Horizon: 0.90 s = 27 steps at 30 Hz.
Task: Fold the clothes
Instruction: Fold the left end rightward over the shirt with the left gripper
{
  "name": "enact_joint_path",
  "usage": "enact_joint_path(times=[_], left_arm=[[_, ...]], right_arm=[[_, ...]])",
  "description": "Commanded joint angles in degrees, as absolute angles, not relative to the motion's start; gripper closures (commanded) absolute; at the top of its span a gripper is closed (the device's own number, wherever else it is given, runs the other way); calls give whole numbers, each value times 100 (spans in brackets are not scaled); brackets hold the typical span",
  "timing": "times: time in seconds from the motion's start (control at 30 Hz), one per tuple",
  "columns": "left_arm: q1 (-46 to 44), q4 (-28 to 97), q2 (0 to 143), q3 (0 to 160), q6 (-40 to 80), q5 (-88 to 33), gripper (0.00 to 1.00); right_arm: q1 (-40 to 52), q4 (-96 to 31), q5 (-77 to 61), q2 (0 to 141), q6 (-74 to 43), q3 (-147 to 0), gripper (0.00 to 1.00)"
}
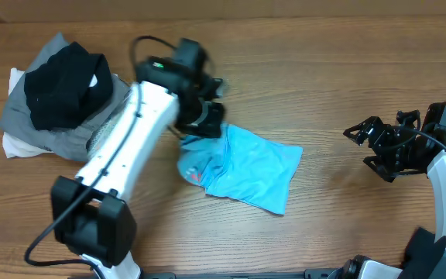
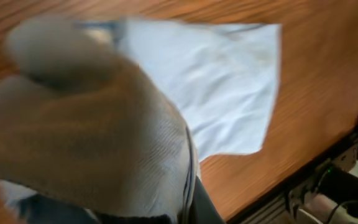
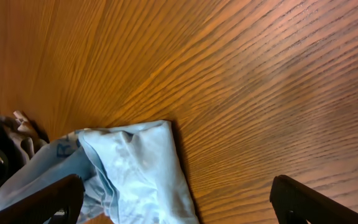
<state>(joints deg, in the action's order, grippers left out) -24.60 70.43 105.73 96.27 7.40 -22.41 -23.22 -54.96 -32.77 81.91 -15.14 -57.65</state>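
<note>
The left gripper sweeps the lifted fold it holds toward the right in the overhead view next, over the rest of the shirt [image 2: 222,81], which lies flat.
The light sky-blue T-shirt [image 1: 246,167] lies crumpled in the middle of the table, with red lettering showing on its bunched left part. My left gripper [image 1: 202,124] is at the shirt's upper left edge and shut on a fold of it. In the left wrist view the lifted fabric [image 2: 92,124] fills the foreground and hides the jaws, and the rest of the shirt [image 2: 222,81] lies flat beyond. My right gripper [image 1: 370,138] is open and empty over bare table, right of the shirt. In the right wrist view its fingers [image 3: 176,205] are wide apart, with the shirt [image 3: 135,168] ahead.
A pile of other clothes sits at the back left: a black garment [image 1: 64,81] on top of a grey one [image 1: 49,124], with white cloth [image 1: 18,146] underneath. The left arm [image 1: 130,147] stretches diagonally across the table's left half.
</note>
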Motion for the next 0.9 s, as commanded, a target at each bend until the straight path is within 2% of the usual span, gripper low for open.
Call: enact_joint_path(times=[0.0,0.27,0.37,0.4,0.47,0.5,0.53,0.77,0.87], left_arm=[[-3194,6801,10742,9712,1417,-1975,94],[-4320,6346,11627,9712,1922,-1791,93],[-4578,6132,11968,9714,2045,-1870,86],[-4650,6075,12057,9714,2045,-1944,73],[-4746,6064,12162,9714,2091,-1951,35],[-4766,6080,12162,9714,2084,-1942,9],[-4766,6104,12158,9725,2086,-1883,0],[-4331,7065,11935,10750,2014,-1715,0],[-3977,7776,11734,11432,1968,-1286,0]], right_arm=[[-2318,-5459,-3315,8143,-1479,-5894,0],[-2318,-5461,-3312,8143,-1479,-5894,0],[-2318,-5459,-3312,8143,-1479,-5894,0],[-2318,-5461,-3312,8143,-1479,-5894,0],[-2318,-5463,-3312,8143,-1476,-5894,0],[-2318,-5463,-3312,8143,-1476,-5894,0],[-2318,-5465,-3312,8143,-1476,-5894,0],[-2316,-5498,-3371,8143,-1474,-5894,0],[-2233,-5555,-3785,8143,-1017,-5894,13]])
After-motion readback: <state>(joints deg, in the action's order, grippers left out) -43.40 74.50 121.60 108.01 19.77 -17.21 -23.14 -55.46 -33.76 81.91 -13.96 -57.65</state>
